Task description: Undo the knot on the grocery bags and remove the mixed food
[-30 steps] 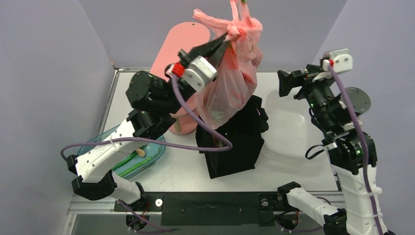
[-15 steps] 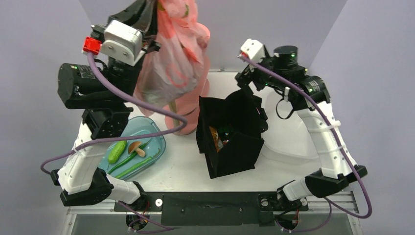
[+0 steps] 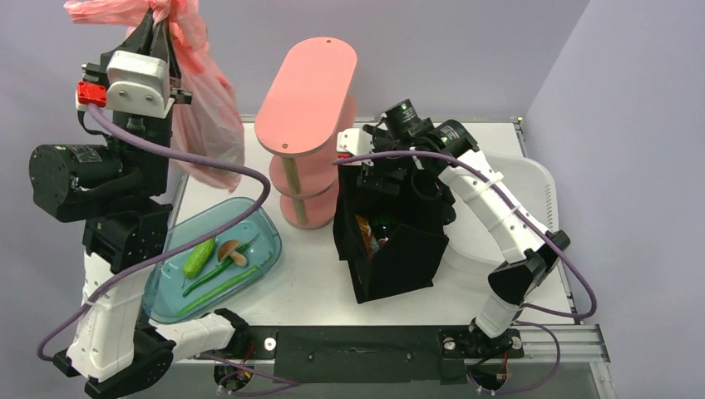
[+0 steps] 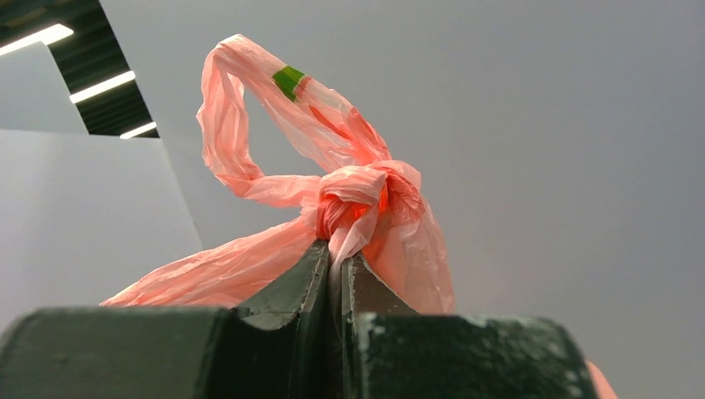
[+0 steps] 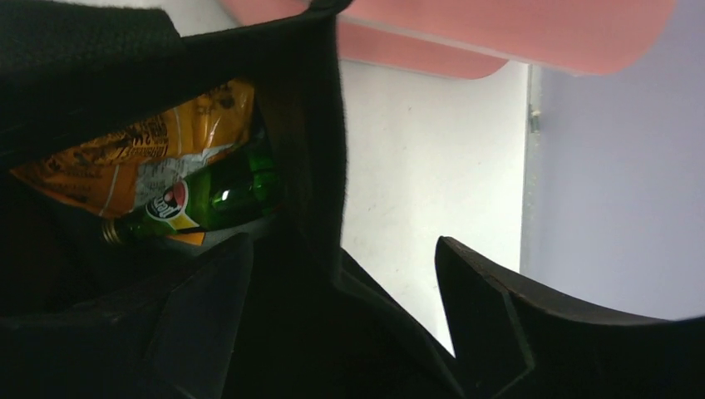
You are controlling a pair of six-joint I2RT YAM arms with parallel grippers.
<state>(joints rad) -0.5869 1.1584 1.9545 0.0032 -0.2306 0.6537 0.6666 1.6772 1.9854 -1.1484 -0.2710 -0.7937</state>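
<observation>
The left gripper swings right in the top view next, toward the bare tabletop below between tray and tote, then lowers and releases the pink bag (image 3: 204, 108).
My left gripper (image 3: 160, 21) is raised high at the far left and shut on the pink plastic bag (image 3: 204, 108) just under its knot (image 4: 357, 204). The bag hangs free beside the arm, its contents not discernible. In the left wrist view the gripper (image 4: 335, 253) pinches the plastic and the knot is still tied. The black tote (image 3: 399, 249) stands open mid-table. My right gripper (image 3: 363, 166) is open at the tote's far left rim. In the right wrist view the gripper (image 5: 341, 249) straddles the tote wall. Inside lie an orange snack packet (image 5: 141, 150) and a green glass bottle (image 5: 224, 195).
A pink three-tier shelf (image 3: 308, 91) stands left of the tote. A blue tray (image 3: 262, 229) at front left holds a cucumber (image 3: 198, 258), a mushroom (image 3: 230, 249) and long green pods. A white tub (image 3: 532, 183) sits right of the tote.
My left arm has lifted the pink bag out above the tote and swung it up to the far left. My right arm has come down to the tote's rim.
</observation>
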